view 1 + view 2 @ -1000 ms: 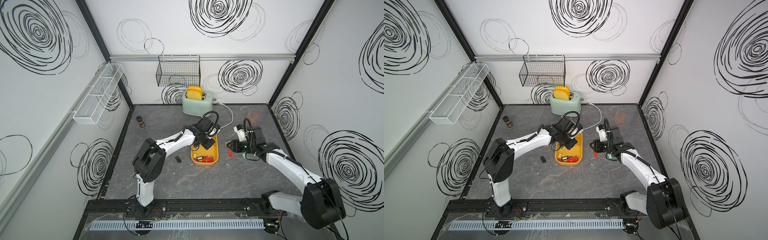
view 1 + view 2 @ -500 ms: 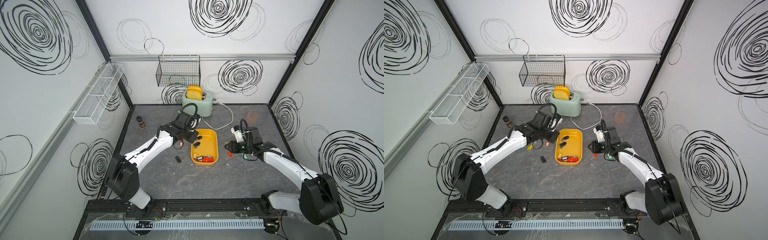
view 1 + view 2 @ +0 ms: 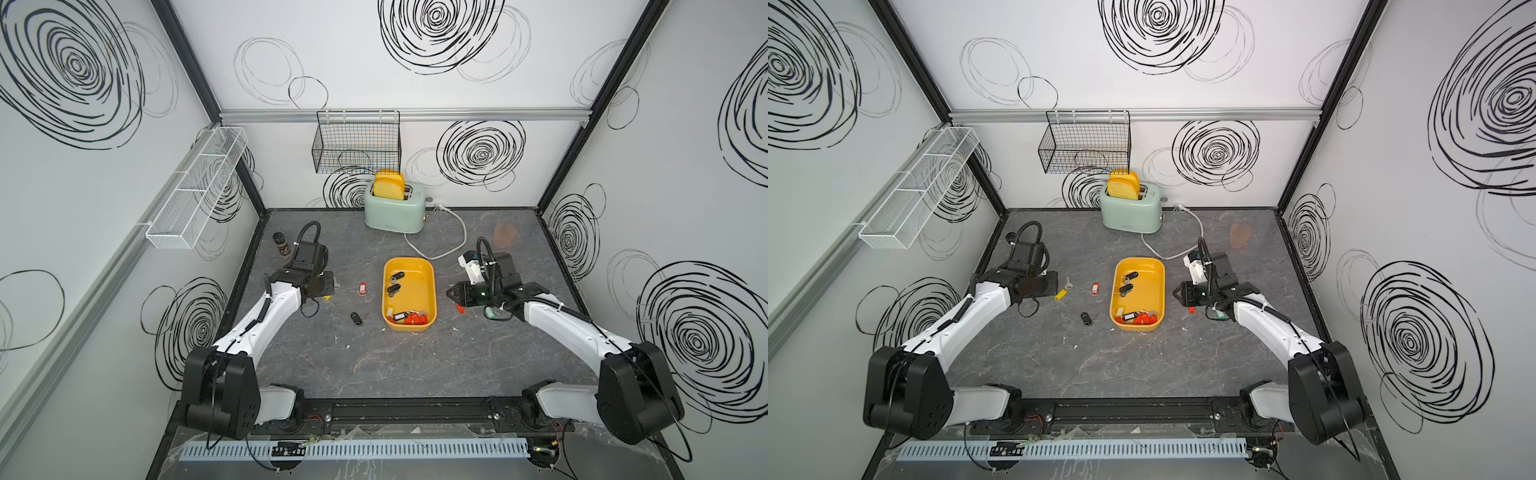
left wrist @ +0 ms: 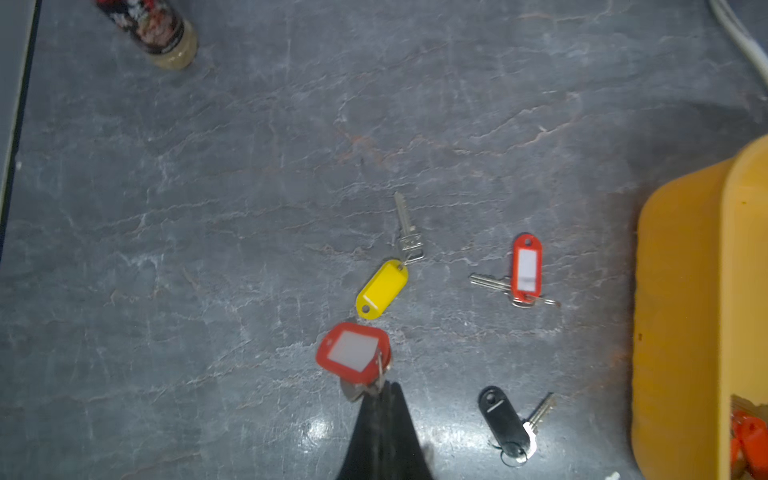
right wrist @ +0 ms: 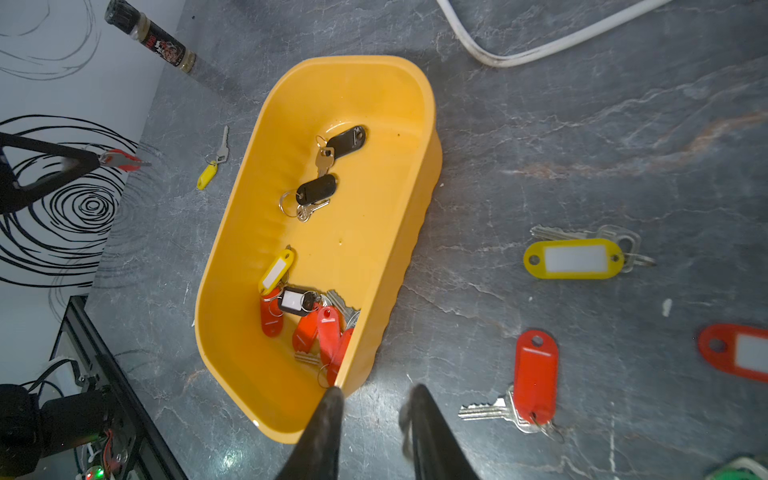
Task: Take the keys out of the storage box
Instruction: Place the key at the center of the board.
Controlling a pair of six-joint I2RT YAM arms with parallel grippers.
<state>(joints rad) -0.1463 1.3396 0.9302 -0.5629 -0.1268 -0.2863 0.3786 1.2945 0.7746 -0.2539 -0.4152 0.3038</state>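
Note:
The bare spot on the tabletop [image 3: 329, 320] beside the black-tagged key is free of keys and is below and back, so my left gripper next needs to move down and backward and release the red-tagged key there.
The yellow storage box [image 3: 417, 291] [image 3: 1145, 291] stands mid-table. In it lie keys: two with black tags [image 5: 347, 140] at the far end, and a heap of red, black and yellow tags [image 5: 305, 316] at the near end. My left gripper [image 4: 380, 386] [image 3: 332, 286] is left of the box, shut on a red-tagged key [image 4: 353, 353] held above the table. Below it lie a yellow-tagged key [image 4: 382, 289], a red-tagged key [image 4: 527, 268] and a black-tagged key [image 4: 500, 419]. My right gripper [image 5: 376, 392] [image 3: 451, 293] is open and holds nothing, close to the box's right wall.
Right of the box lie a red-tagged key [image 5: 535, 376], a yellow-tagged key [image 5: 573, 258] and another red tag [image 5: 739, 351]. At the back stand a green toaster [image 3: 395, 210], its white cord [image 3: 455, 237], a spice bottle [image 3: 281, 243] and a pinkish cup [image 3: 505, 235].
My left arm has swung from over the box out to its left, carrying the red-tagged key. The right arm has hardly moved.

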